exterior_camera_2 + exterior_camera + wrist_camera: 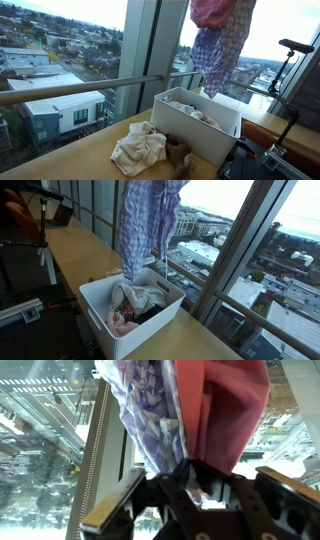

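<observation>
My gripper should next lower the checked cloth over the white bin onto the pile inside and release it, since its bottom end still hangs above the laundry (135, 302).
A blue-and-white checked cloth (143, 222) with a pink lining hangs high above a white bin (102, 317) in both exterior views; the other exterior view shows the cloth (222, 45) over the bin (205, 135) too. The gripper is above the top edge of both exterior views. In the wrist view, which stands upside down, my gripper (200, 478) is shut on the cloth (160, 415), whose pink side (222, 410) faces the camera. The bin holds white and dark laundry (135, 302).
The bin stands on a wooden counter (75, 250) along a tall window with a metal rail (70, 92). A crumpled white cloth (138, 148) and a brown item (180, 156) lie on the counter beside the bin. Dark equipment (262, 165) stands to the right of it in exterior view 2.
</observation>
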Controlling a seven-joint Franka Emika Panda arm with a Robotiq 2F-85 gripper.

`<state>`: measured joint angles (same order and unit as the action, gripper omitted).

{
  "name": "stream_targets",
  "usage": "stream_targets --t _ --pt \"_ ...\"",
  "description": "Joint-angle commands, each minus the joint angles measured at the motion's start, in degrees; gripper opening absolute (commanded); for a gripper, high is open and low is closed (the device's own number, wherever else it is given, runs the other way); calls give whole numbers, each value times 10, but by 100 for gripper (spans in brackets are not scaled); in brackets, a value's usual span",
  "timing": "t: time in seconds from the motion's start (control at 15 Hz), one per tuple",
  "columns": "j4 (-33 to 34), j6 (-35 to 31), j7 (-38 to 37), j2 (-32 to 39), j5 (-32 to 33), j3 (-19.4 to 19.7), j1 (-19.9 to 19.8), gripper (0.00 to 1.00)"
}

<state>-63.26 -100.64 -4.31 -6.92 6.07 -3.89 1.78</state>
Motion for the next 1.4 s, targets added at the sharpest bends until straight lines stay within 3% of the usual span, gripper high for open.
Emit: stream_targets --t 0.0,0.53,1.33 --pt "74 32 4 39 10 -1 -2 3" --pt "-74 -2 1 19 -19 24 -19 3" --pt "-375 -126 13 -21 -48 46 -32 3"
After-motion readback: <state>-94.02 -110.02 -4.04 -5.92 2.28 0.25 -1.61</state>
